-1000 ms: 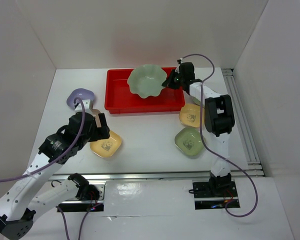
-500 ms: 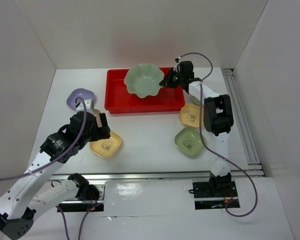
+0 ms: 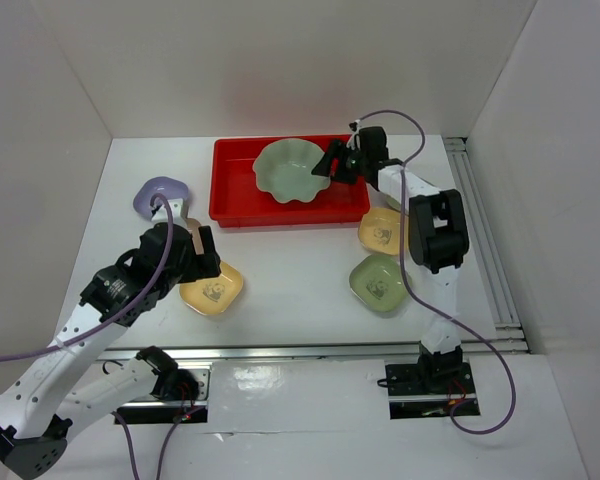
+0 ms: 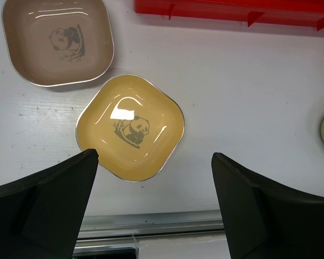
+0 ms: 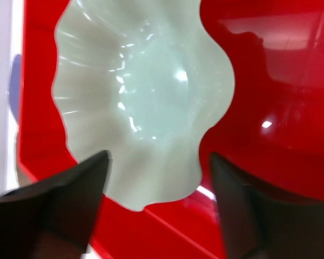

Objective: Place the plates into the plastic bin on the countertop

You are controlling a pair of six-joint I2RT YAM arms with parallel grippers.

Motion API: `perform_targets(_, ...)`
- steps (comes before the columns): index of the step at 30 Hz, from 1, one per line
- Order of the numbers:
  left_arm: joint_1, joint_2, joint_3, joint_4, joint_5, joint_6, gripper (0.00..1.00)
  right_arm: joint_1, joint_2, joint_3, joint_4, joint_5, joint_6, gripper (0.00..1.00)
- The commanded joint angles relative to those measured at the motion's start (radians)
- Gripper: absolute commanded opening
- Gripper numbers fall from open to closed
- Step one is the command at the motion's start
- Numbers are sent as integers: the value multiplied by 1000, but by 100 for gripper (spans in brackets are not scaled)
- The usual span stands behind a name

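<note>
I will move my left gripper across and down onto the green plate's nearest rim, facing bare countertop; the plate is below it and to its right in the top view.
The large pale green scalloped plate (image 3: 292, 170) (image 5: 140, 102) lies in the red plastic bin (image 3: 235, 195) (image 5: 270, 81). My right gripper (image 3: 332, 165) (image 5: 159, 162) hovers open over the plate's right rim, holding nothing. My left gripper (image 3: 205, 255) (image 4: 155, 162) hangs open well above a yellow plate (image 3: 212, 290) (image 4: 130, 127) on the white countertop (image 3: 300, 270). A tan-pink plate (image 4: 56, 40) sits beside it, largely hidden under the left arm in the top view. A lavender plate (image 3: 160, 195), a second yellow plate (image 3: 382, 232) and a green plate (image 3: 378, 280) rest outside the bin.
White walls enclose the countertop on three sides. A metal rail (image 3: 480, 230) runs along the right edge and another (image 3: 310, 350) along the near edge. The right arm's cable (image 3: 405, 250) loops over the right-hand plates.
My right gripper opened and let go of the large green plate, which went from tilted above the bin to lying in it. The left arm stayed put.
</note>
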Motion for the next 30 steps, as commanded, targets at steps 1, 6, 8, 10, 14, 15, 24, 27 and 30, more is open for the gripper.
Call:
perform_targets(1, 1, -9, -4, 38, 1, 24, 100, 9, -151, -4, -10, -1, -24, 87)
perform_targets(6, 1, -9, -4, 38, 1, 24, 100, 19, -200, 111, -151, 102, -60, 100)
perform_targets(8, 1, -9, 5, 38, 1, 24, 100, 28, -225, 142, -225, 149, -71, 100)
perform_targets(10, 1, -9, 15, 28, -8, 15, 100, 28, -237, 195, -285, 194, -82, 100)
perform_targets(14, 1, 26, 36, 78, 191, -29, 100, 69, -373, 147, -347, 345, -120, 100)
perform_targets(15, 1, 35, 27, 109, 192, -29, 100, 78, -410, 147, -346, 379, -120, 100)
perform_targets(24, -160, 257, -7, 417, 390, -115, 100, 160, -755, -34, -380, 570, -182, 100)
perform_targets(27, -218, 359, 5, 550, 399, -127, 100, 196, -849, -134, -380, 645, -182, 100)
perform_targets(30, -309, 526, 73, 615, 345, -92, 100, 210, -961, -209, -389, 668, -173, 100)
